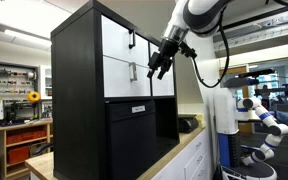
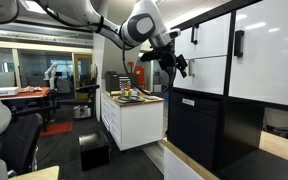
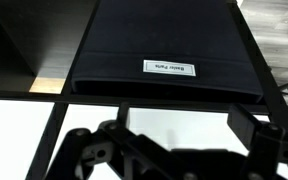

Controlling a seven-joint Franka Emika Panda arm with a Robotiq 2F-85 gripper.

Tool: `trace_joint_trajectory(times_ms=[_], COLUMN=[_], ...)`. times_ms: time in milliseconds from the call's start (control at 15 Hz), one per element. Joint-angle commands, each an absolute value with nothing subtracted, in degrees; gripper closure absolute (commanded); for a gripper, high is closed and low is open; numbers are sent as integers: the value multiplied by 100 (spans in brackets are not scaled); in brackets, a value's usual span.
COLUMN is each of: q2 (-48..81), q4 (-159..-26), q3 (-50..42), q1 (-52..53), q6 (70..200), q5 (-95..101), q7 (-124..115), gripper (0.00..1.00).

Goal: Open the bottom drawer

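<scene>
I will move my gripper outward across the gap next, open fingers astride the bottom drawer's grey upright handle.
The bottom drawer (image 1: 119, 76) is the lower white front in the black cabinet (image 1: 76, 90), with a short grey vertical handle (image 1: 131, 71), and it looks flush and shut. It also shows in an exterior view (image 2: 269, 82) and fills the lower half of the wrist view (image 3: 154, 115). My gripper (image 1: 159, 68) hangs in front of the drawer, just beside the handle and apart from it. It shows in an exterior view (image 2: 180, 66) and in the wrist view (image 3: 183, 128), open and empty. A faint grey streak between the fingers may be the handle.
Above is a similar white front with a black handle (image 1: 131, 40). Below is a black panel with a small white label (image 3: 170, 67), also in an exterior view (image 1: 139, 108). A white counter with items on it (image 2: 132, 97) stands beyond. The light wooden countertop (image 1: 189, 140) runs beside the cabinet.
</scene>
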State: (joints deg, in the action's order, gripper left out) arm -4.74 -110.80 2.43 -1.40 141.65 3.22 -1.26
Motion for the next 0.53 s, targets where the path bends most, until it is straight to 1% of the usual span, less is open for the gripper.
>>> trace_joint_trajectory(times_ms=[0,467], q2=[-239,286], q4=[-10792,-10157], q3=[199,195], q1=[-88,-46], q6=[14418,14658], q5=[487,666], q7=[-275,-313], gripper=[0,0])
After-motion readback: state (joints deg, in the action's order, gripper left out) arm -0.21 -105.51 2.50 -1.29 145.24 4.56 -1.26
